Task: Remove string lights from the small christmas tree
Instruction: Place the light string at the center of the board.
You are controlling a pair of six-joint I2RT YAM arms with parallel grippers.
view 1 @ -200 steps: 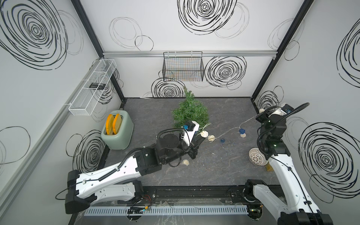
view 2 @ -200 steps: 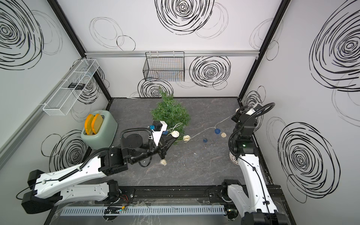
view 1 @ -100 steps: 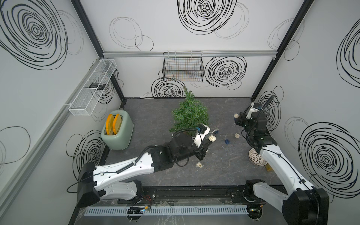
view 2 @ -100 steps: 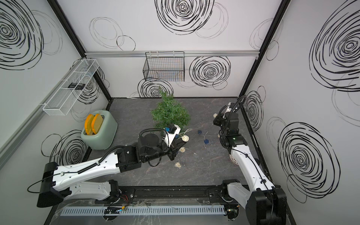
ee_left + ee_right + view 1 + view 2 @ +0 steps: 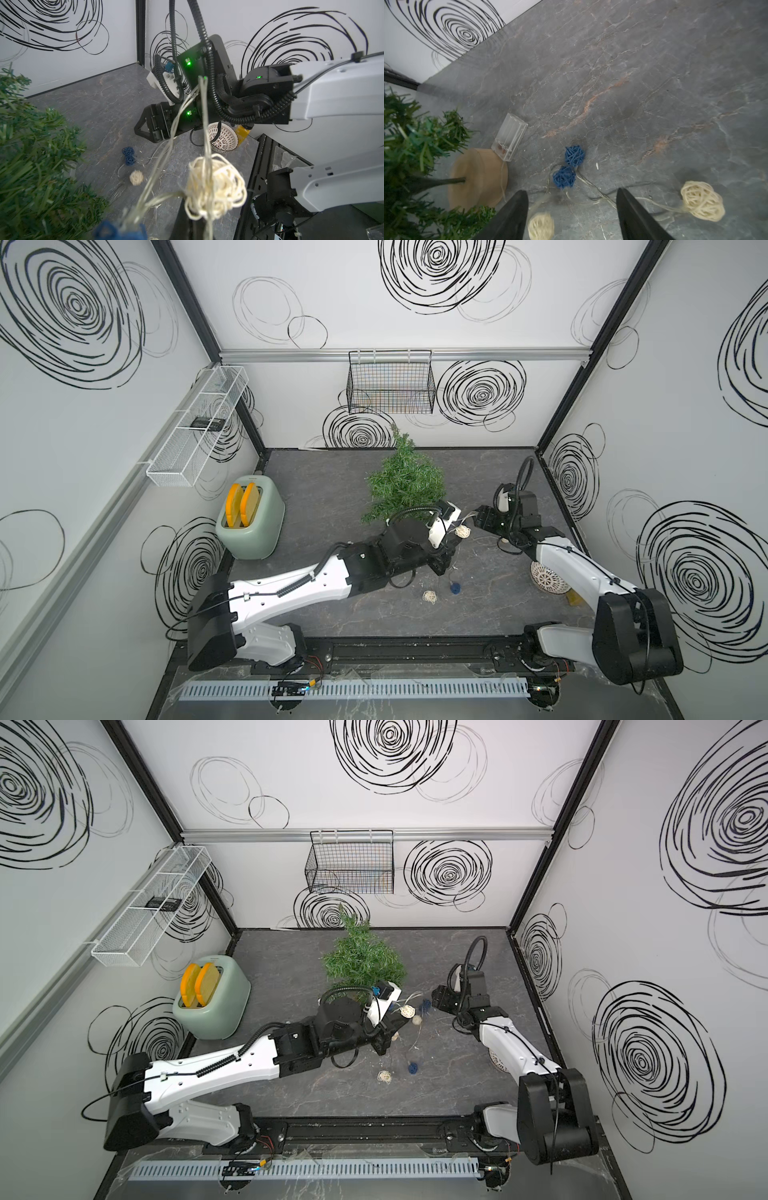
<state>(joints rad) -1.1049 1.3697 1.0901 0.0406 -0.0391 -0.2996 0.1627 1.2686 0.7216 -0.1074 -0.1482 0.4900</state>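
Part of the string of balls already lies on the tabletop between the tree (image 5: 405, 481) and the patterned bowl, so I need to move my left gripper away toward the bowl next and release the wires there.
The small christmas tree (image 5: 405, 481) (image 5: 361, 961) stands mid-table on its brown base (image 5: 477, 176). The string lights (image 5: 216, 187) hang as a bundle of pale wires with a cream ball from my left gripper (image 5: 190, 226) (image 5: 441, 568), which is shut on the wires just right of the tree. More balls lie on the table: blue ones (image 5: 574, 155) and cream ones (image 5: 702, 201) (image 5: 429, 596). The clear battery box (image 5: 509, 137) rests against the base. My right gripper (image 5: 571, 207) (image 5: 484, 519) hovers open over the blue balls, holding nothing.
A green toaster (image 5: 249, 522) with orange slices stands at the left. A black wire basket (image 5: 390, 385) hangs on the back wall and a white wire shelf (image 5: 195, 431) on the left wall. A patterned white bowl (image 5: 548, 578) and a yellow bottle (image 5: 243, 133) sit under the right arm.
My right arm swung in from the right wall toward the tree and its gripper opened, dropping the stretched wire onto the table. My left arm carried its end of the wire to the right.
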